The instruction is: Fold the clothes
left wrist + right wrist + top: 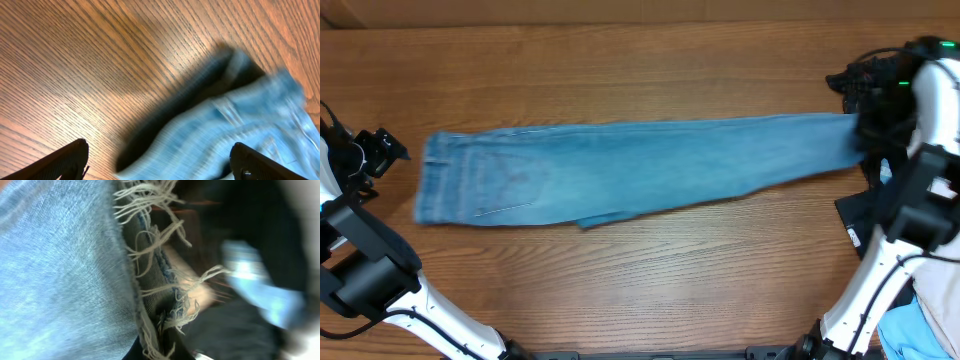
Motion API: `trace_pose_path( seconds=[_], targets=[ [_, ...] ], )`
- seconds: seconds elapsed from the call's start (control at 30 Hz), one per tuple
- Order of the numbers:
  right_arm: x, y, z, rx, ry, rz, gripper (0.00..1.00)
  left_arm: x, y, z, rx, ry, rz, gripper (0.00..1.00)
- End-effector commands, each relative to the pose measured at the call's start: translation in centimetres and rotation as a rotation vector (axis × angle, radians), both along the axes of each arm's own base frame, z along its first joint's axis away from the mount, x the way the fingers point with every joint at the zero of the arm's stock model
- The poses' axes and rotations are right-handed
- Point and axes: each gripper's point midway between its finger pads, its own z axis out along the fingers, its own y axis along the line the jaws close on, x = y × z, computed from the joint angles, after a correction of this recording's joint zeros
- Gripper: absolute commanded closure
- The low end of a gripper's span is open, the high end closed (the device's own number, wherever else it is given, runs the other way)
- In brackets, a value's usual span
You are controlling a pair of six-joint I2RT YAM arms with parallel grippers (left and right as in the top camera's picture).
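Note:
My right gripper carries the frayed hem to the left in the overhead view onto the jeans' middle (pixel 592 182) next, as the legs are still stretched out to the right. It then releases the hem there.
The light blue jeans (pixel 640 165) are stretched across the table, waistband at the left and leg hems held up off it at the right. My left gripper (pixel 382 150) is open just left of the waistband. In the left wrist view (pixel 160 167) its fingers are spread wide, with the blurred denim (pixel 225 135) ahead of and between them. My right gripper (pixel 868 128) is at the leg hems. In the right wrist view it (pixel 172 347) is shut on the frayed hem of the jeans (pixel 60 270).
A dark garment (pixel 860 215) lies at the right edge under the right arm, and a light blue cloth (pixel 920 330) is at the bottom right corner. Both show blurred in the right wrist view, where the blue cloth (pixel 260 290) lies on the dark one.

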Motion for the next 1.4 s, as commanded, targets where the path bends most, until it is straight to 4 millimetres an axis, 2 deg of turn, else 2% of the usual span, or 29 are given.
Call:
trace_pose_path(
  seconds=[0.0, 0.1, 0.23, 0.27, 0.3, 0.43, 0.5, 0.67, 0.77, 1.0, 1.13, 1.37],
  targets=[
    [-0.2, -3.1, 4.6, -0.048, -0.119, -0.074, 0.96, 0.6, -0.3, 0.3, -0.006, -0.019, -0.02, 0.07],
    [1.4, -0.1, 6.8, 0.044, -0.231, 0.029, 0.96, 0.7, -0.6, 0.3, -0.01, -0.017, -0.025, 0.07],
    [2.8, 4.9, 9.7, 0.044, -0.301, 0.193, 0.96, 0.7, -1.3, 0.3, -0.026, -0.01, -0.034, 0.05],
    [3.2, 7.1, 10.5, 0.045, -0.316, 0.245, 0.96, 0.7, -1.4, 0.3, -0.027, -0.009, -0.036, 0.05],
    [3.4, 10.5, 11.1, 0.054, -0.321, 0.322, 0.96, 0.8, -1.5, 0.3, -0.027, -0.008, -0.04, 0.04],
    [2.8, 18.3, 11.1, 0.093, -0.282, 0.492, 0.96, 0.9, -1.7, 0.3, -0.032, -0.01, -0.044, 0.03],
    [2.3, 22.9, 10.8, 0.11, -0.269, 0.574, 0.96, 1.2, -2.1, 0.4, -0.046, -0.023, -0.049, 0.03],
    [1.3, 32.2, 10.4, 0.136, -0.298, 0.751, 0.94, 1.4, -2.4, 0.5, -0.063, -0.035, -0.045, 0.03],
    [0.2, 36.9, 9.4, 0.153, -0.298, 0.816, 0.92, 1.4, -2.4, 0.5, -0.064, -0.034, -0.045, 0.04],
    [-2.7, 43.0, 5.5, 0.17, -0.22, 0.909, 0.92, 1.4, -2.5, 0.5, -0.07, -0.039, -0.042, 0.04],
    [-4.0, 45.1, 3.9, 0.173, -0.187, 0.962, 0.92, 1.5, -2.5, 0.5, -0.069, -0.041, -0.042, 0.03],
    [-6.1, 47.3, 1.9, 0.174, -0.151, 1.021, 0.92, 1.5, -2.4, 0.5, -0.068, -0.041, -0.042, 0.03]
  ],
)
